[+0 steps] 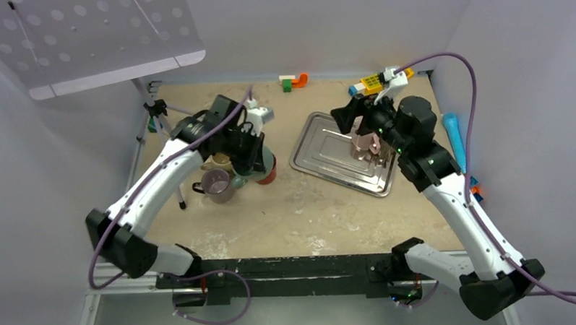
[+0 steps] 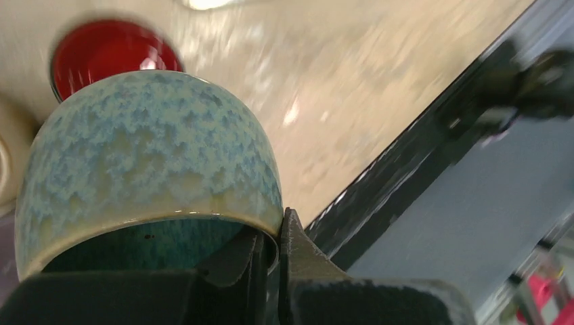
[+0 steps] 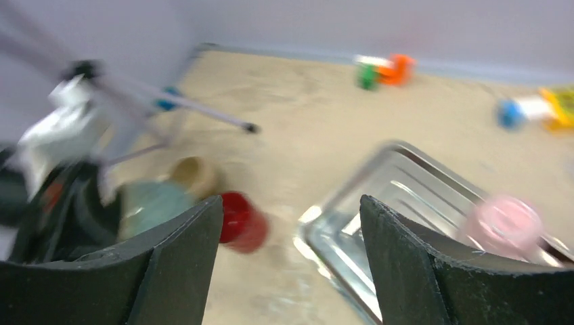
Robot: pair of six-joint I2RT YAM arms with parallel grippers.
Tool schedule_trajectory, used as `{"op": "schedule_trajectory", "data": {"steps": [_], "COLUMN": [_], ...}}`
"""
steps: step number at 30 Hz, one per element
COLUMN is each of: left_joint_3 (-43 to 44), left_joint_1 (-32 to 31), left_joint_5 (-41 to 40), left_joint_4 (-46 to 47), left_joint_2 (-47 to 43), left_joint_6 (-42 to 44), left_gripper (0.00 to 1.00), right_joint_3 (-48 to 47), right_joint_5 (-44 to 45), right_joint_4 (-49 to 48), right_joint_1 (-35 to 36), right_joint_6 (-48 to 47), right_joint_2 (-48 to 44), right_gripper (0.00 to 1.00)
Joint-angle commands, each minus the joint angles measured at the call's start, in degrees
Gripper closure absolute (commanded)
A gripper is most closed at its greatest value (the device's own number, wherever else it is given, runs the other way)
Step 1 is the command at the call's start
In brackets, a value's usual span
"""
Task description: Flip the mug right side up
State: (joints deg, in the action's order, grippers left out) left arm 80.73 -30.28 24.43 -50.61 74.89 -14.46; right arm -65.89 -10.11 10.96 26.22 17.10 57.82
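The speckled mug goes down and back from my left gripper next, clear of the red cup, for release on the lower, farther-back bare tabletop by the purple mug.
My left gripper (image 1: 253, 155) (image 2: 271, 233) is shut on the rim of a speckled blue-green mug (image 2: 149, 156), one finger inside and one outside. The mug's opening faces the wrist camera and its base points away. In the top view the mug (image 1: 262, 168) is under my wrist, among other cups at the table's left. My right gripper (image 1: 346, 117) (image 3: 291, 203) is open and empty, above the far part of a metal tray (image 1: 321, 158).
A red cup (image 1: 270, 175) (image 2: 112, 47) (image 3: 242, 220), a purple mug (image 1: 215, 184) and a tan cup (image 1: 221, 161) crowd around the held mug. A pink cup (image 1: 364, 144) (image 3: 504, 222) stands on the tray (image 3: 352, 223). A tripod (image 1: 157, 116) stands at the left. Small toys lie along the back wall.
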Motion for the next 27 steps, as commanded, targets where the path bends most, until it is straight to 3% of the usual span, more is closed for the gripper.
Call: {"op": "schedule_trajectory", "data": {"steps": [1, 6, 9, 11, 19, 21, 24, 27], "left_joint_3": [9.1, 7.08, 4.48, 2.94, -5.02, -5.9, -5.24, -5.31], "left_joint_1": [-2.45, -5.43, -7.02, -7.75, -7.84, -7.85, -7.88, -7.82], "left_joint_5": [-5.07, -9.24, -9.27, -9.01, -8.79, -7.57, -5.76, -6.52], "left_joint_4": [-24.0, -24.87, -23.82, -22.45, -14.52, -14.32, -16.65, -16.15], "left_joint_2": [7.61, 11.52, 13.9, 15.31, 17.57, 18.93, 20.79, 21.22], "left_joint_6": [19.71, 27.49, 29.99, 30.26, 29.27, 29.14, 29.0, 29.15], "left_gripper": [1.0, 1.0, 1.0, 1.0, 1.0, 1.0, 1.0, 1.0], "right_joint_3": [-1.71, -4.69, -5.39, -4.83, -8.25, -9.36, -11.94, -14.34], "right_joint_5": [17.56, 24.77, 22.44, 19.76, 19.64, 19.4, 18.41, 18.22], "right_joint_4": [13.42, 12.67, 11.79, 10.54, 8.78, 8.18, 8.14, 8.66], "right_joint_1": [-8.95, -12.17, -14.96, -17.19, -18.88, -18.99, -18.97, -18.98], "right_joint_6": [0.76, -4.59, -6.64, -7.06, -11.38, -12.17, -13.13, -14.0], "right_joint_2": [7.46, 18.16, 23.59, 26.04, 35.5, 37.21, 39.8, 42.18], "right_gripper": [0.22, 0.29, 0.45, 0.47, 0.28, 0.25, 0.12, 0.09]}}
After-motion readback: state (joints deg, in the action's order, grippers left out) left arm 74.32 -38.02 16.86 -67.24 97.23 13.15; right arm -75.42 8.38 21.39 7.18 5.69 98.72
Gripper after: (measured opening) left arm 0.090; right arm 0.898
